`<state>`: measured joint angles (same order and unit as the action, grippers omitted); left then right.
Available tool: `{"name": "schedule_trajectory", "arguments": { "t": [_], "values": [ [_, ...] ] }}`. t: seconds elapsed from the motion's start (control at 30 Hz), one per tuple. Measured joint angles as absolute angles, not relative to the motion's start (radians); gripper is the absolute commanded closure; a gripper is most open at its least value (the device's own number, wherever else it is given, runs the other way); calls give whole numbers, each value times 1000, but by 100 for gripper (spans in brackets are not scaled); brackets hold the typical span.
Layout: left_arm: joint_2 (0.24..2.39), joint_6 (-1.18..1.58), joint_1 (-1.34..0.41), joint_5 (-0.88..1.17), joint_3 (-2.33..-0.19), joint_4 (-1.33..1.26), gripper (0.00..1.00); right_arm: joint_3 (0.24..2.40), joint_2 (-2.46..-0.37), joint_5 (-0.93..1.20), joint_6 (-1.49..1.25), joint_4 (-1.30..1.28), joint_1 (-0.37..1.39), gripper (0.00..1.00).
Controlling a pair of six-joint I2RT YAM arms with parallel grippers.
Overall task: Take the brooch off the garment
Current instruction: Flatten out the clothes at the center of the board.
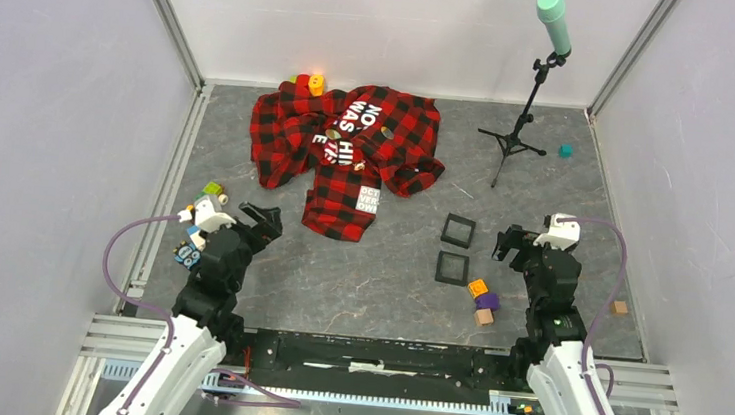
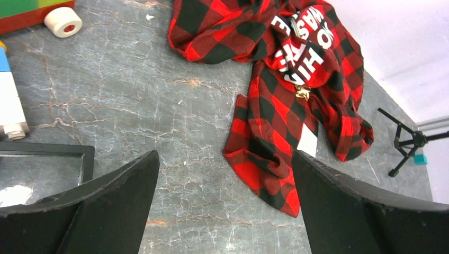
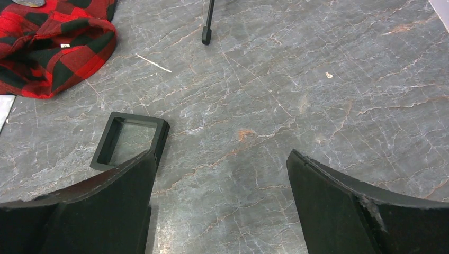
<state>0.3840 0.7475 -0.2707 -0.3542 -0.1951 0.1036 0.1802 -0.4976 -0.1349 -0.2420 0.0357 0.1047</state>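
The garment's raised fold (image 1: 330, 220) (image 2: 273, 167) is below my left gripper and to its right in the top view. I will move my left gripper there and lower it with its fingers on both sides of the upright fold.
The red-and-black check garment (image 1: 348, 151) lies crumpled at the back middle of the table, with white letters and a white label patch (image 1: 368, 200). It also shows in the left wrist view (image 2: 275, 111). A small gold brooch (image 2: 302, 93) is pinned near the shirt's middle (image 1: 358, 166). My left gripper (image 1: 267, 221) is open and empty, near the shirt's front left hem; in its wrist view (image 2: 225, 159) only table and hem lie between the fingers. My right gripper (image 1: 511, 242) is open and empty, to the right of the shirt (image 3: 222, 156).
Two black square frames (image 1: 458, 231) (image 1: 451, 268) lie between the arms. Orange, purple and wooden blocks (image 1: 482, 300) sit near the right arm. A microphone tripod (image 1: 521, 131) stands back right. Toy blocks (image 1: 212, 191) lie by the left arm.
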Motion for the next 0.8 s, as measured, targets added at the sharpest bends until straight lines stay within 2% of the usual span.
{"name": "schedule_trajectory", "arguments": {
  "t": [0.23,0.4,0.57,0.7,0.8],
  "values": [
    [354,677,-271,-241,-197,76,0,180,-518,-117,-243,38,105,2],
    [408,634,-271,-138,-195,-8,0,253,-658,-37,-247,10,105,2],
    [634,632,-271,-64,-208,-102,0,372,-813,65,-249,22,107,2],
    [868,629,-276,-5,-295,-123,0,427,-934,121,-265,77,146,2],
    [967,620,-278,31,-354,-153,0,476,-1037,138,-268,104,201,2]
  ]
}}
